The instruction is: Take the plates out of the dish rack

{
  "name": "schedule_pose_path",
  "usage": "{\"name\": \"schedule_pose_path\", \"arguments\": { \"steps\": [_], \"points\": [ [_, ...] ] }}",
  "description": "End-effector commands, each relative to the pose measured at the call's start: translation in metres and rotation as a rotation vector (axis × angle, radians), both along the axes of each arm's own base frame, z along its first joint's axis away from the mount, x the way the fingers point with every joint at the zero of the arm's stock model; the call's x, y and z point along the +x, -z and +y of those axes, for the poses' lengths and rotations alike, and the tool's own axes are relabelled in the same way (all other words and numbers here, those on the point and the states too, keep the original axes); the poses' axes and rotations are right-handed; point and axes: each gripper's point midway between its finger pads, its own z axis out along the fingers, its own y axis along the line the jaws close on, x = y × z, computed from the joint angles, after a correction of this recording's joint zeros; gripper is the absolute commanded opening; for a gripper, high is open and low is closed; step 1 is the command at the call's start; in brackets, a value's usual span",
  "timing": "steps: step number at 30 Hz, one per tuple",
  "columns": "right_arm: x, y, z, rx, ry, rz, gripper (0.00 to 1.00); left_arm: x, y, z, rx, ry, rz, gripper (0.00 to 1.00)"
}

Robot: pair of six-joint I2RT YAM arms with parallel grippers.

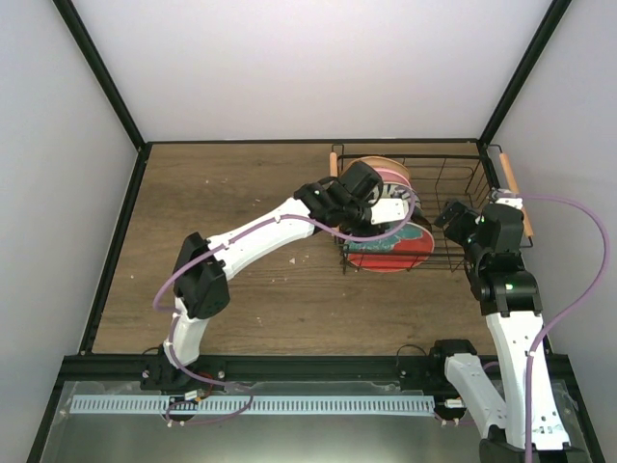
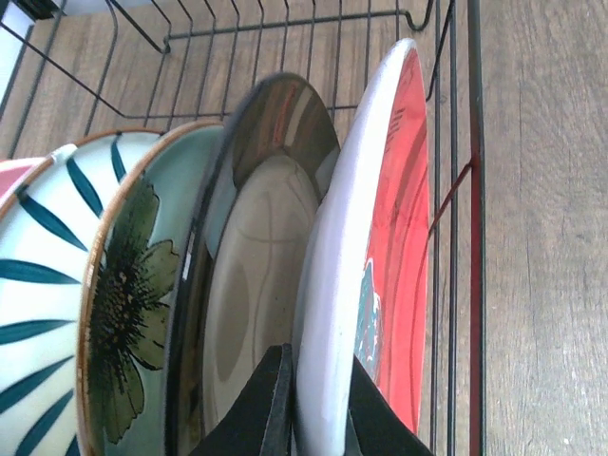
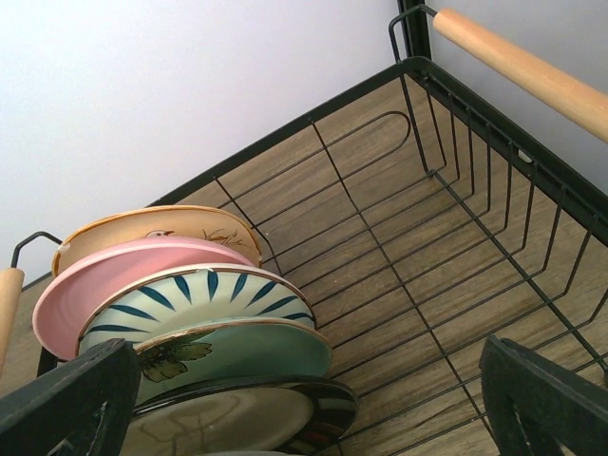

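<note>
The left gripper lifts the red plate (image 2: 399, 218) out next, swings it left in the top view to the bare tabletop, lowers it and releases it.
The black wire dish rack (image 1: 463, 193) stands at the back right, with plates on edge in its left half. In the left wrist view, my left gripper (image 2: 318, 418) is shut on the rim of the front red plate (image 2: 399, 218). Behind it stand a glossy dark-rimmed plate (image 2: 256, 266), a mint green plate (image 2: 133, 285), a white striped plate (image 2: 47, 256) and a pink plate (image 2: 9, 176). The right wrist view also shows the tan plate (image 3: 161, 223) at the back. My right gripper (image 3: 304, 408) is open over the rack's bare right half (image 3: 456, 247).
Wooden rod handles (image 1: 511, 188) run along the rack's sides; both show in the right wrist view (image 3: 522, 66). The rack's wire wall (image 2: 451, 190) stands close beside the red plate. White walls with black frame posts (image 1: 106, 87) enclose the brown wooden table (image 1: 241, 193).
</note>
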Motion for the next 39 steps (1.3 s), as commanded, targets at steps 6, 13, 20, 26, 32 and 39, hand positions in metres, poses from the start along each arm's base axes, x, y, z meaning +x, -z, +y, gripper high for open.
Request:
{"name": "schedule_pose_path", "arguments": {
  "steps": [6,13,20,26,32,39],
  "points": [
    [-0.002,-0.001,-0.006,0.014,0.043,-0.016,1.00,-0.003,-0.128,-0.012,-0.277,0.003,-0.154,0.04],
    [-0.016,-0.020,-0.022,0.014,0.144,-0.083,1.00,-0.002,-0.167,-0.005,-0.344,-0.033,-0.200,0.04],
    [-0.028,-0.037,-0.035,0.030,0.234,-0.159,1.00,-0.005,-0.209,0.005,-0.434,-0.067,-0.227,0.04],
    [-0.027,-0.040,-0.039,0.030,0.257,-0.175,1.00,-0.006,-0.250,0.019,-0.534,-0.110,-0.241,0.04],
    [-0.021,-0.040,-0.039,0.035,0.260,-0.177,1.00,0.002,-0.286,0.043,-0.617,-0.182,-0.280,0.04],
    [-0.016,-0.039,-0.041,0.032,0.272,-0.170,1.00,0.030,-0.339,0.103,-0.725,-0.345,-0.370,0.04]
  ]
}}
